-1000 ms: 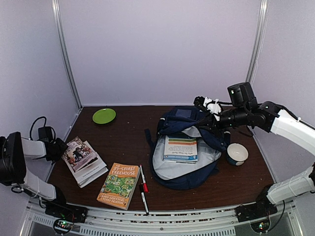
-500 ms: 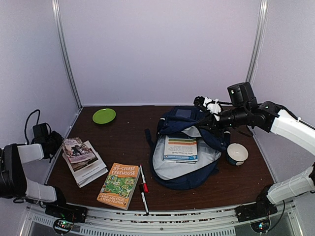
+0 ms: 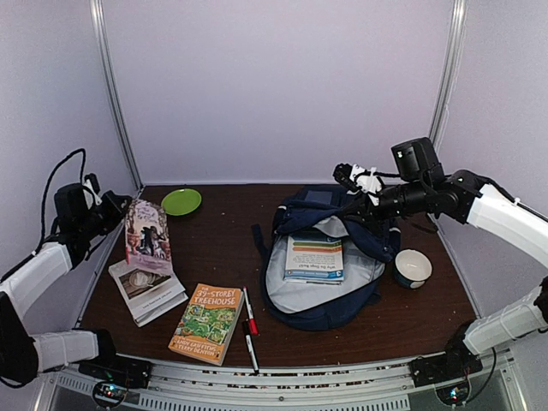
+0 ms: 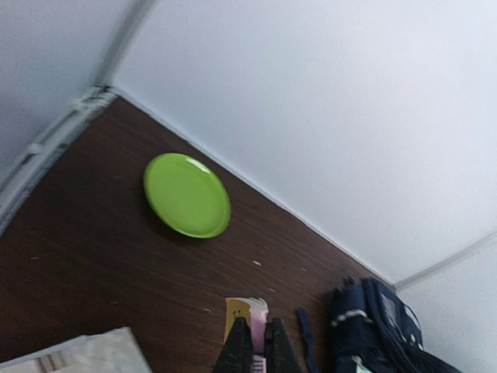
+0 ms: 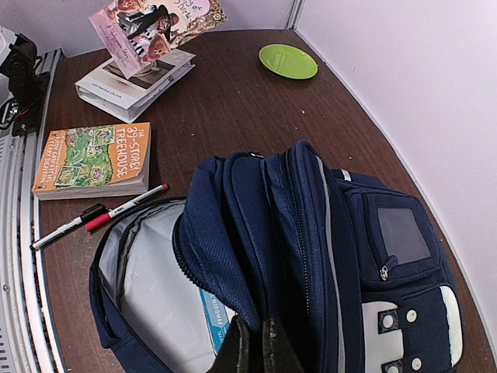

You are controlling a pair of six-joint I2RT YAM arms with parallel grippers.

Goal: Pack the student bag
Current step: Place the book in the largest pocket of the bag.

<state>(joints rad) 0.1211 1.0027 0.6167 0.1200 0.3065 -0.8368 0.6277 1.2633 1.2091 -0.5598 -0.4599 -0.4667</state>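
I should move my left gripper across to the bag and then down, and lay the pink-covered book partly over the blue-and-white one [image 3: 314, 262], because the bag's flap is held up off the lining.
The navy student bag [image 3: 318, 295] lies open in the middle right of the table, with a blue and white book [image 3: 314, 259] on its grey lining. My right gripper [image 3: 373, 208] is shut on the bag's upper flap [image 5: 241, 256] and holds it up. My left gripper [image 3: 122, 208] is shut on a pink-covered book [image 3: 146, 237] and holds it upright above the left of the table; its edge shows between the fingers [image 4: 257, 325]. The bag also shows in the left wrist view [image 4: 373, 326].
A white book [image 3: 147, 291] lies under the lifted one. An orange paperback [image 3: 206, 323] and two pens [image 3: 249, 330] lie at the front. A green plate [image 3: 181, 202] sits at the back left. A white bowl [image 3: 413, 267] stands right of the bag.
My left gripper has lifted the pink-covered book off the white book and tipped it upright, moving up and toward the back. The right gripper has held the bag flap still.
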